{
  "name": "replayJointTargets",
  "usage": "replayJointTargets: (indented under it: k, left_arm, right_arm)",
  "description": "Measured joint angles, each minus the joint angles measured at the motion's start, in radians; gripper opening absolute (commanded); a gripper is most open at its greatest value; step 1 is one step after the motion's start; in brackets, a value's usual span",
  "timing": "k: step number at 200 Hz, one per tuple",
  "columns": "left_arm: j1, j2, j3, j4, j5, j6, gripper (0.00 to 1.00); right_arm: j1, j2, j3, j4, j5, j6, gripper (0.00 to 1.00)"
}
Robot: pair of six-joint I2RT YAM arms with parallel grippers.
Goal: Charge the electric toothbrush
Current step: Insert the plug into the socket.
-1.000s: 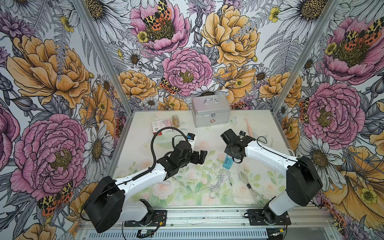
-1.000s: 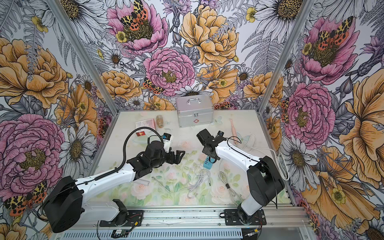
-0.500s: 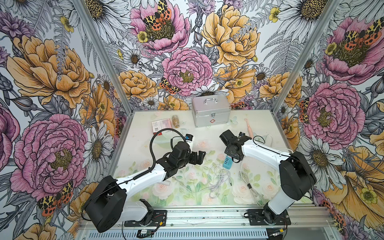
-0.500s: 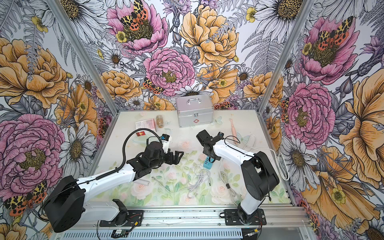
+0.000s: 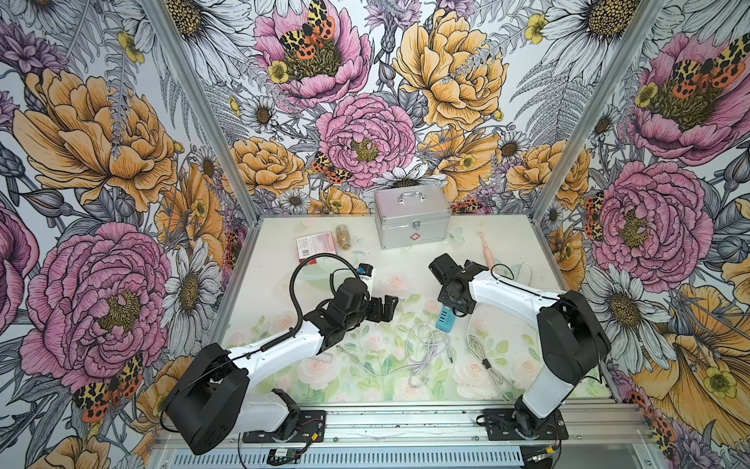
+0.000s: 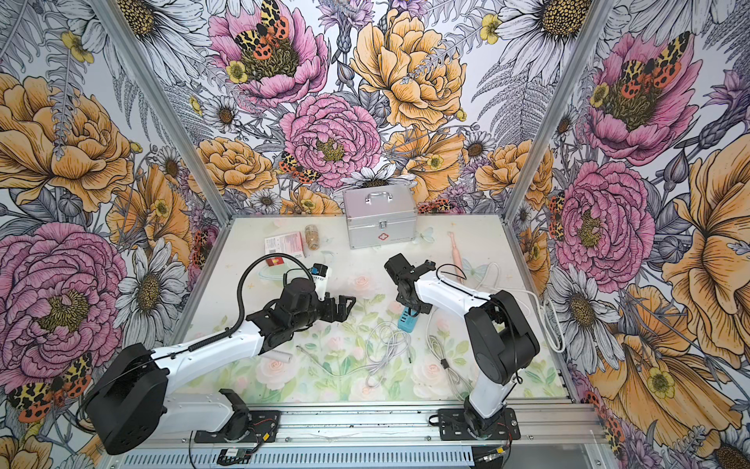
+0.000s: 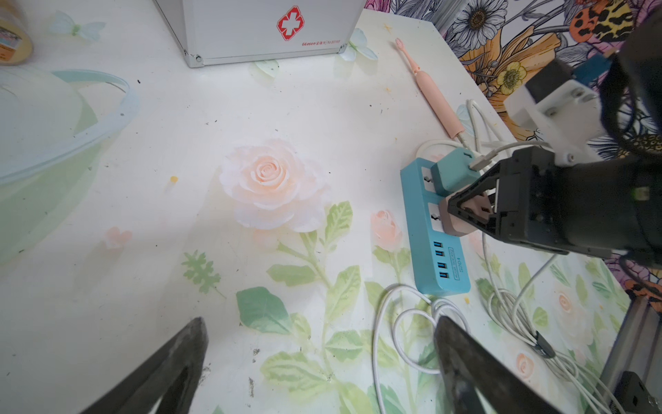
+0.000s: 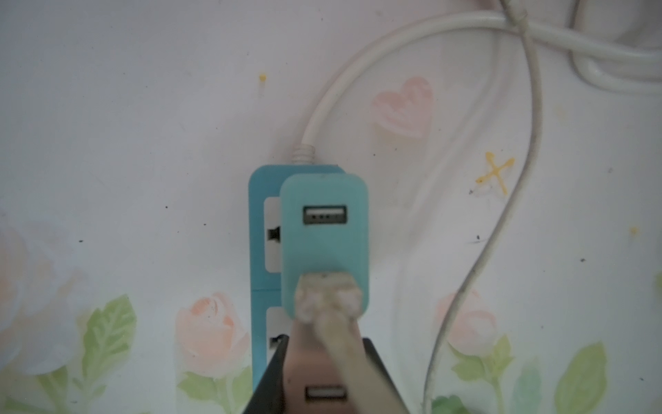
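Observation:
The pink adapter already sits at the power strip's second socket [image 8: 276,327], so my right gripper should next push outward, power strip and all, and release the pink adapter [image 8: 315,380] in that socket.
The pink electric toothbrush [image 5: 487,248] [image 6: 456,252] [image 7: 431,95] lies flat at the back right, with a thin cable at its base. A blue power strip [image 5: 444,320] [image 6: 407,323] [image 7: 431,251] lies mid-table. A teal adapter [image 7: 452,172] [image 8: 324,243] stands in its end socket with a white USB plug in it. My right gripper [image 5: 452,309] [image 7: 464,211] [image 8: 324,344] is shut on a pink adapter [image 7: 465,218] [image 8: 315,380], which sits at the strip's second socket. My left gripper [image 5: 385,309] [image 7: 320,333] hangs open to the left of the strip, holding nothing.
A silver first-aid case [image 5: 412,219] stands at the back. A pink box [image 5: 316,244] and a small jar [image 5: 343,237] lie to its left. Loose white cables [image 5: 426,347] [image 5: 487,367] coil in front of the strip. A clear bowl [image 7: 53,125] sits at the left.
The right arm's elbow has drifted slightly left while its gripper stays over the power strip. The left arm's gripper has drifted slightly left.

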Motion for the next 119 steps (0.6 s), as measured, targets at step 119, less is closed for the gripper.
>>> replayJointTargets:
  k: [119]
  left_arm:
    - [0.012, 0.0, 0.0, 0.007, 0.003, -0.023, 0.99]
  right_arm:
    - [-0.129, 0.141, 0.166, 0.04, 0.02, -0.182, 0.12]
